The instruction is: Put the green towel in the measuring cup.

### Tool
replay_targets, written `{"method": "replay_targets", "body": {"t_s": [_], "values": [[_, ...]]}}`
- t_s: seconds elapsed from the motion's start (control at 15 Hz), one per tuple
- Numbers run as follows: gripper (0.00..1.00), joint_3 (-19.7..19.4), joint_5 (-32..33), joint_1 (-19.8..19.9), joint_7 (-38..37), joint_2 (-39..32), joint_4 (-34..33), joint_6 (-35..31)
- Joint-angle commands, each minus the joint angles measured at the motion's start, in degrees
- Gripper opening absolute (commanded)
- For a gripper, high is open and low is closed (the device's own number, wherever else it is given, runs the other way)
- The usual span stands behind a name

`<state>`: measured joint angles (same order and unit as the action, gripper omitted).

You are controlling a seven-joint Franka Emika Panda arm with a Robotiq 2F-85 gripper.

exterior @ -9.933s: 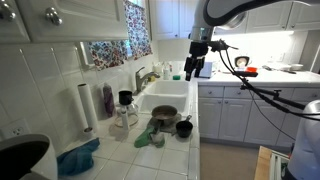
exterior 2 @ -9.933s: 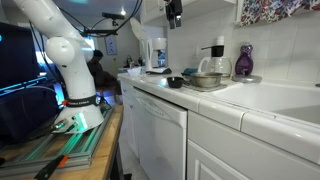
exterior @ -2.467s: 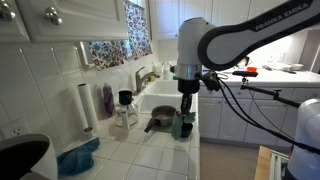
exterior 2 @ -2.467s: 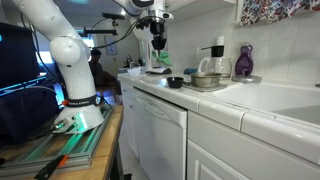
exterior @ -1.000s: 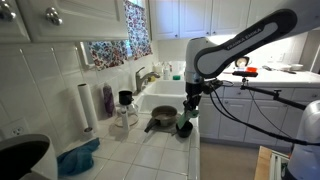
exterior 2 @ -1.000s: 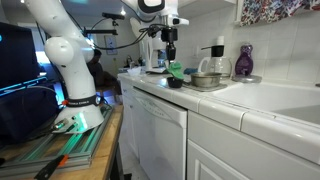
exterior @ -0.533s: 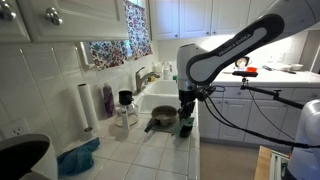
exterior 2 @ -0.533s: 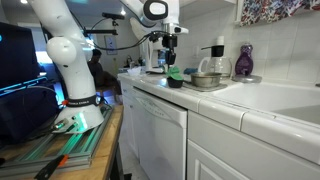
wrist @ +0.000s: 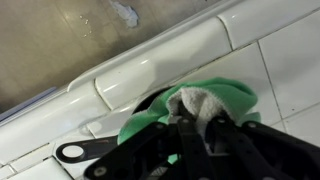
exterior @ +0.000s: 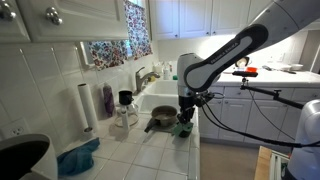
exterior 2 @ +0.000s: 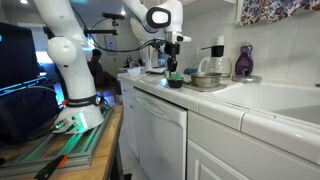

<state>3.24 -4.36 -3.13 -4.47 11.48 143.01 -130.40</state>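
The green towel goes down with my gripper into the black measuring cup's opening next. Then my gripper releases the green towel (wrist: 222, 99) there.
My gripper (exterior: 185, 117) hangs straight down over the black measuring cup (exterior: 184, 129) at the counter's front edge, shut on the green towel (exterior 2: 174, 74). In the wrist view the green towel (wrist: 222, 99), with its grey-white underside showing, bunches between my fingers (wrist: 187, 138) and fills the cup's mouth. The cup's dark rim (wrist: 150, 102) and its handle (wrist: 76, 152) stick out from under the cloth. In an exterior view the towel sits on top of the measuring cup (exterior 2: 175, 82), directly under my gripper (exterior 2: 172, 67).
A metal pan (exterior: 161, 119) sits just behind the cup, next to the white sink (exterior: 166, 98). A coffee press (exterior: 125, 104), purple bottle (exterior: 108, 100) and paper towel roll (exterior: 87, 107) stand by the wall. A blue cloth (exterior: 78, 157) lies at the near end.
My gripper has come down over the measuring cup, bringing the green towel from the counter into the cup's mouth. The jaws have closed on the cloth.
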Motion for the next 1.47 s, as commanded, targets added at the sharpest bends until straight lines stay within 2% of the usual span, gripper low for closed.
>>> {"method": "replay_targets", "body": {"t_s": [0.0,0.27,0.6,0.67,0.8,1.07,1.13,1.2,1.27,1.33,1.4], "values": [[0.03,-1.2,-2.6,0.0,2.8,-3.0,0.3,-5.5],[0.03,-1.4,-4.2,-0.4,5.3,-7.7,-0.9,-9.7],[0.03,-1.4,-7.1,-0.2,8.4,-10.0,-1.1,-10.0],[0.38,-1.4,-7.5,-0.1,8.7,-9.7,-1.1,-9.8],[0.46,-1.4,-8.1,-0.2,9.4,-9.1,-1.0,-9.2],[0.72,-1.2,-7.2,-0.2,8.7,-7.2,-0.4,-8.5],[0.73,-1.1,-6.8,-0.2,8.3,-6.8,-0.2,-8.7],[0.35,-1.0,-6.5,-0.2,8.1,-6.5,-0.2,-8.6],[0.39,-1.0,-6.5,-0.3,8.1,-6.3,-0.3,-8.6],[0.37,-0.9,-6.4,-0.3,7.9,-6.2,-0.2,-8.7],[0.31,-0.9,-6.8,-0.4,8.4,-6.1,-0.4,-8.7]]}}
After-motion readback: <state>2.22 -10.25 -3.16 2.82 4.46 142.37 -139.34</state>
